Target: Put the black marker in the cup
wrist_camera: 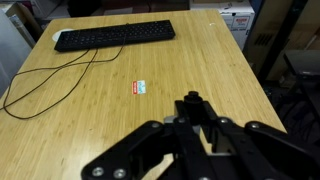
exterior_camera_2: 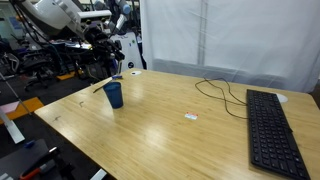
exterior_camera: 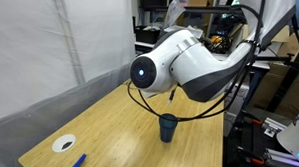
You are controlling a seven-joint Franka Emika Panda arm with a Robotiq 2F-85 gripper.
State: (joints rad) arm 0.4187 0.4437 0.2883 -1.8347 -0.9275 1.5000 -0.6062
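Observation:
I will next move my gripper down toward the dark blue cup's opening [exterior_camera: 168, 117] below it and release the marker there, because the marker's end is still above the cup's rim.
The dark blue cup [exterior_camera: 168, 127] stands upright on the wooden table, and it also shows in an exterior view [exterior_camera_2: 114, 95]. In the wrist view my gripper [wrist_camera: 192, 108] is shut on the black marker [wrist_camera: 191, 97], whose dark end sticks out between the fingers. The cup is not in the wrist view. In an exterior view the gripper [exterior_camera_2: 113, 66] hangs just above the cup, with a thin tilted stick, the marker [exterior_camera_2: 107, 84], at the cup's rim. In the other exterior view the arm's bulk hides the gripper.
A long black keyboard [wrist_camera: 115, 35] [exterior_camera_2: 272, 130] lies at the table's far end, with a black cable [wrist_camera: 50, 75] beside it and a small red-and-white label [wrist_camera: 140, 88] at mid-table. A flat white disc [exterior_camera: 64, 144] and a blue object [exterior_camera: 79, 161] lie near one corner.

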